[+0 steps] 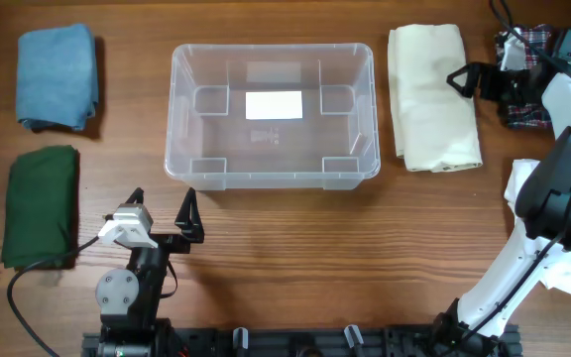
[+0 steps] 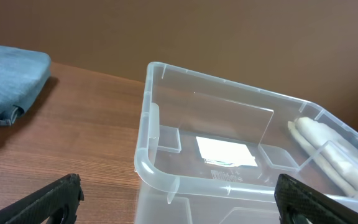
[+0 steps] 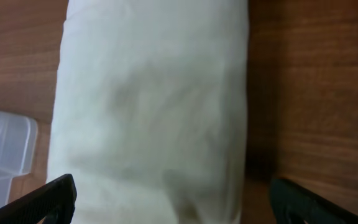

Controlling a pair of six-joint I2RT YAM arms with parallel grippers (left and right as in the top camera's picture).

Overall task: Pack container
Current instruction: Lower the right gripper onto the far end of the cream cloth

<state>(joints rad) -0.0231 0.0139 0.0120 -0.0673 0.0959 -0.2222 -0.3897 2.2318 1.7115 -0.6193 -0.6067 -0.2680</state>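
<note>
The cream cloth's edge by the plaid cloth [image 3: 227,183] is just below my right gripper, between its open fingers, so my right gripper should lower onto it and close next.
The clear container [image 1: 271,47] stands empty in the middle of the table, a white label on its base. My left gripper [image 1: 163,206] hovers open just in front of its near-left corner, with nothing between the fingers. In the left wrist view the container's rim [image 2: 166,180] curves between the open left gripper [image 2: 176,202]. My right gripper [image 1: 459,79] is open at the right edge of a folded cream cloth [image 1: 432,97]. The right wrist view has that cream cloth [image 3: 154,106] filling the space between the wide-open right gripper [image 3: 173,202], not clasped.
A folded blue cloth [image 1: 57,77] lies at the far left and a folded dark green cloth [image 1: 41,205] in front of it. A plaid cloth [image 1: 528,74] lies partly under the right arm at the far right. A corner of the container [image 3: 5,149] shows left of the cream cloth.
</note>
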